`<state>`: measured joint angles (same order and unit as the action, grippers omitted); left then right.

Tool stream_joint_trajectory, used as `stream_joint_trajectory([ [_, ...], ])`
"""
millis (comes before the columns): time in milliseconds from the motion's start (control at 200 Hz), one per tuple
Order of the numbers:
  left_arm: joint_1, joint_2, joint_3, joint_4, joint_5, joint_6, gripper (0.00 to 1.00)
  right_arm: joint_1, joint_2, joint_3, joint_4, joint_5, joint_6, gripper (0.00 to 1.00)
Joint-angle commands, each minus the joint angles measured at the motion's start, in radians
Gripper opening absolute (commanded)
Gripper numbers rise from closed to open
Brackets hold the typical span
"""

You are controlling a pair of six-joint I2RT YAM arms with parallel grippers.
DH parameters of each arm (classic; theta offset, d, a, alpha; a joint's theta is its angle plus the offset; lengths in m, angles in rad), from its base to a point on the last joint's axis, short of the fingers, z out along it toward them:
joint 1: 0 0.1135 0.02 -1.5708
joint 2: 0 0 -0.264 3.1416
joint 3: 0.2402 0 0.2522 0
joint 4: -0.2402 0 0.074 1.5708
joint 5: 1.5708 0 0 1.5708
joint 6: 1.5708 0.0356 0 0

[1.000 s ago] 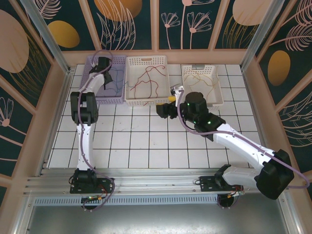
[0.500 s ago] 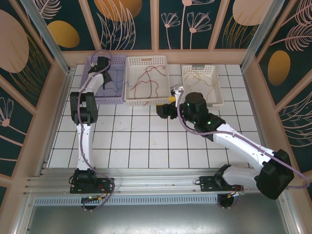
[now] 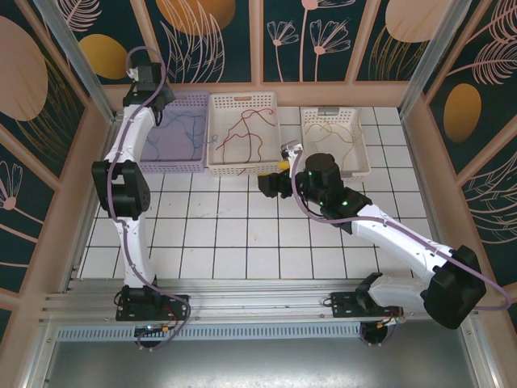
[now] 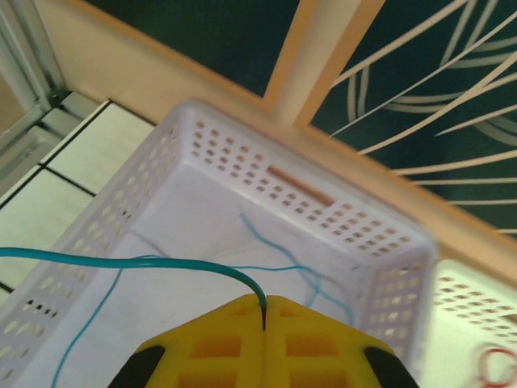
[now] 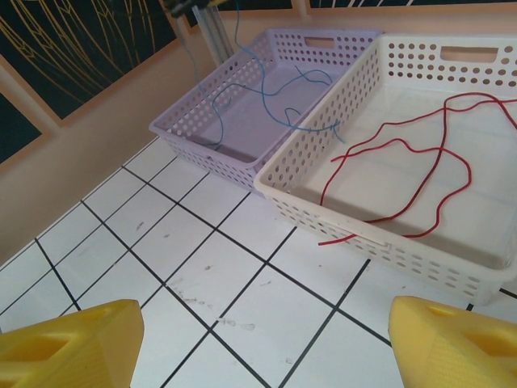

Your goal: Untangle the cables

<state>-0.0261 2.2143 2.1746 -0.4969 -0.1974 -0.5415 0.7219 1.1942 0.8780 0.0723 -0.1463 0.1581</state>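
My left gripper will lift the teal-blue cable [image 4: 153, 259] higher next, as it still trails into the lilac basket, then lower it there and release it.
My left gripper [image 3: 146, 78] is raised over the far left corner of the lilac basket [image 3: 171, 166]. Its yellow jaws [image 4: 265, 312] are shut on a thin teal-blue cable [image 4: 153, 259] that arcs off to the left. More blue cable [image 3: 188, 129] lies loose in that basket. A red cable [image 3: 242, 129] lies in the middle white basket [image 3: 242, 169], one end poking out through its front wall [image 5: 339, 238]. A yellow-orange cable [image 3: 331, 133] lies in the right white basket [image 3: 337, 172]. My right gripper [image 3: 277, 172] hovers open over bare tiles before the middle basket, holding nothing [image 5: 266, 339].
The three baskets stand side by side along the back wall. White tiled floor [image 3: 234, 234] stretches in front of them. A wooden frame and metal posts [image 3: 77, 65] close in the left, right and far sides.
My left gripper has closed on the blue cable and risen up and back to the left, from inside the lilac basket to above its far corner. The right arm has not moved.
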Motion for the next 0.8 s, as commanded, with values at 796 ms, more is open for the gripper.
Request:
stream_joint_trajectory([
  [796, 0.059, -0.222, -0.031, 0.032, 0.142, -0.125, 0.0, 0.029, 0.013, 0.006, 0.053, 0.008, 0.01, 0.8],
])
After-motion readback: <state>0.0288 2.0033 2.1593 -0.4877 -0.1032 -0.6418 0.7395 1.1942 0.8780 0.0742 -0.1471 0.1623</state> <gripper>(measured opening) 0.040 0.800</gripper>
